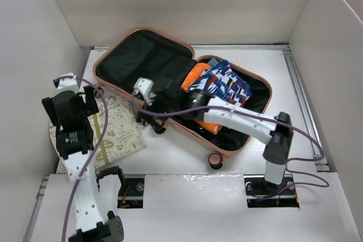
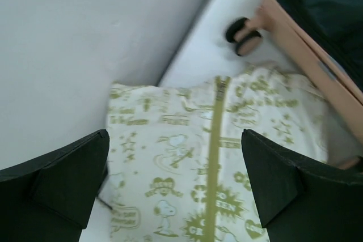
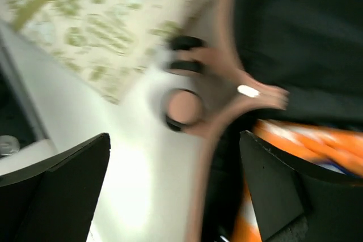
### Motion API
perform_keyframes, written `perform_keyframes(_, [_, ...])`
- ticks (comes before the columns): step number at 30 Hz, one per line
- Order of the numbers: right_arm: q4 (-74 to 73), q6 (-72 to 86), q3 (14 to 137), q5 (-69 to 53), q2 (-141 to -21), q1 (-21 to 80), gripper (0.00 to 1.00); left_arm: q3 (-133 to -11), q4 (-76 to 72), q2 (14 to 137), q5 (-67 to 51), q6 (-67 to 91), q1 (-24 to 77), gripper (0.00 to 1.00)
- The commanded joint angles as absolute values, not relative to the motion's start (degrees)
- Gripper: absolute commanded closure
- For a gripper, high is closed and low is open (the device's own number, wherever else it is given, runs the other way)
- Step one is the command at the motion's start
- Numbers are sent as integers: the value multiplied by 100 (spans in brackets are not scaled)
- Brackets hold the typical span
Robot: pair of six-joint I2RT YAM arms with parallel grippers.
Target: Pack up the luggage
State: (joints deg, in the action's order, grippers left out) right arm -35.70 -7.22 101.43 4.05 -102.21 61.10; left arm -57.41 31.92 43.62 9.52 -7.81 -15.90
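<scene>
The robot's right gripper will move down toward the left in the top view onto the pouch's edge by the luggage's wheels, as that edge lies below it on that side.
The salmon-pink luggage (image 1: 161,35) lies open mid-table, with its black-lined lid at the left. An orange item (image 1: 195,75) and a blue patterned bundle (image 1: 227,86) lie in its right half. A cream pouch (image 1: 116,126) with green print and an olive zip lies on the table to its left. My left gripper (image 1: 79,97) is open and empty above the pouch (image 2: 187,157). My right gripper (image 1: 154,109) is open and empty over the luggage's near-left rim (image 3: 198,196), by its wheels (image 3: 182,109). That view is blurred.
White walls close in the left, back and right. The left wall (image 2: 85,43) runs close beside the pouch. A luggage wheel (image 1: 215,160) sticks out toward the near edge. Two luggage wheels (image 2: 244,29) show past the pouch in the left wrist view.
</scene>
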Motion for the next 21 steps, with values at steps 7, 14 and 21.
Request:
perform_keyframes(7, [-3217, 991, 11425, -176, -11873, 6803, 2, -5178, 2979, 3973, 2803, -1555, -1679, 0])
perform_keyframes(14, [-2252, 2670, 10996, -53, -12498, 6803, 4, -4930, 3313, 3499, 2357, -1723, -1679, 0])
perform_keyframes(21, [-1564, 4437, 10187, 543, -12743, 6803, 4, -5273, 3498, 3744, 1934, -1556, -1679, 0])
